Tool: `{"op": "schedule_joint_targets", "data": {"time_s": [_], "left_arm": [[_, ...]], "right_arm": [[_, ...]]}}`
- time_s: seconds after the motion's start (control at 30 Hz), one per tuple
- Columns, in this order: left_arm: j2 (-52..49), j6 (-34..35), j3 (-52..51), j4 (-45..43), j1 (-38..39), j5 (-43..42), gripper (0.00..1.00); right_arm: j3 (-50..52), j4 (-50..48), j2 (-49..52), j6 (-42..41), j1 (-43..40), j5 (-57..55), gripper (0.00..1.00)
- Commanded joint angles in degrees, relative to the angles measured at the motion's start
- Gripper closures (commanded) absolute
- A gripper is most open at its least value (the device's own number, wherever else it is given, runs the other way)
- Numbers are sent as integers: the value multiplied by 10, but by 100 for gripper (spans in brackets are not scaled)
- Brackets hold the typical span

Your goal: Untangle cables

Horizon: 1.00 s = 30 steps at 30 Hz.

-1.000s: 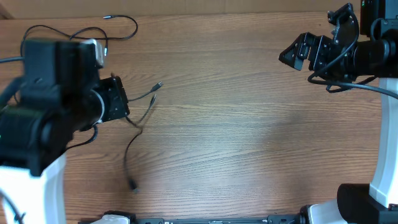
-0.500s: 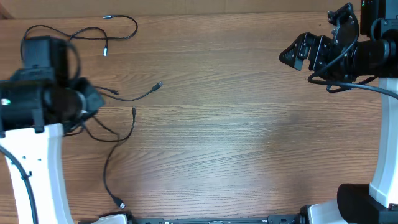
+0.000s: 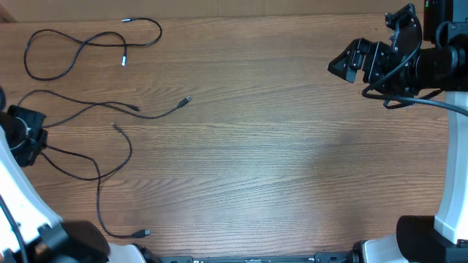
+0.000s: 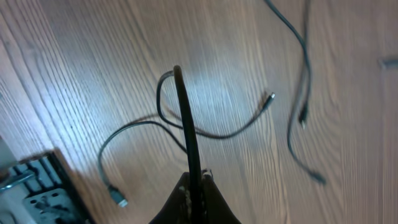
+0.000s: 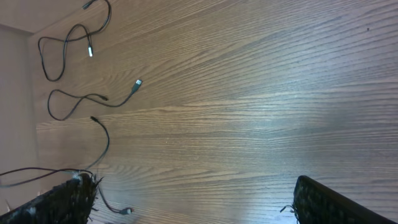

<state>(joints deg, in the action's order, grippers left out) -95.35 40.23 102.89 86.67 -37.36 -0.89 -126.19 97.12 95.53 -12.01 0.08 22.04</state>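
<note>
Next I need to bring my left gripper down to the table's edge, below and to its left in the overhead view, and release the third cable clear of the second.
Three thin black cables lie on the left of the wooden table. One loose loop (image 3: 72, 45) is at the far left corner. A second cable (image 3: 150, 115) runs across to a silvery plug (image 3: 187, 98). My left gripper (image 3: 31, 136) at the table's left edge is shut on the third cable (image 3: 73, 162), which trails to a plug (image 3: 144, 233) near the front edge. In the left wrist view this cable (image 4: 186, 118) rises straight out of the closed left gripper (image 4: 194, 178). My right gripper (image 3: 349, 63) hovers open at the far right, its fingers (image 5: 68, 199) wide apart and holding nothing.
The right arm's thicker black wiring (image 3: 431, 102) hangs by its white base (image 3: 450, 212). The left arm's white base (image 3: 22, 204) stands at the front left corner. A dark fixture (image 4: 46, 186) sits at the table's front edge.
My left arm has swung out to the table's left edge, dragging its cable along. The strands have spread apart and the front plug has slid toward the front edge. The right arm has not moved.
</note>
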Motion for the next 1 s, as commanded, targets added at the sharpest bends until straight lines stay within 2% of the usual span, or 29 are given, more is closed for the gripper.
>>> {"op": "schedule_joint_targets", "data": {"time_s": [0.0,0.4,0.8,0.9,0.97], "left_arm": [[-49,27,-5,-16,-27,-6,96],[-205,26,-5,-124,-110,42,96],[-218,-30,2,-286,-149,22,96],[-218,-30,2,-304,-149,11,90],[-218,-30,1,-311,-148,25,76]], "right_arm": [[2,-1,-3,0,-2,-6,0],[2,-1,-3,0,-2,-6,0],[2,-1,-3,0,-2,-6,0],[2,-1,-3,0,-2,-6,0],[2,-1,-3,0,-2,-6,0]]}}
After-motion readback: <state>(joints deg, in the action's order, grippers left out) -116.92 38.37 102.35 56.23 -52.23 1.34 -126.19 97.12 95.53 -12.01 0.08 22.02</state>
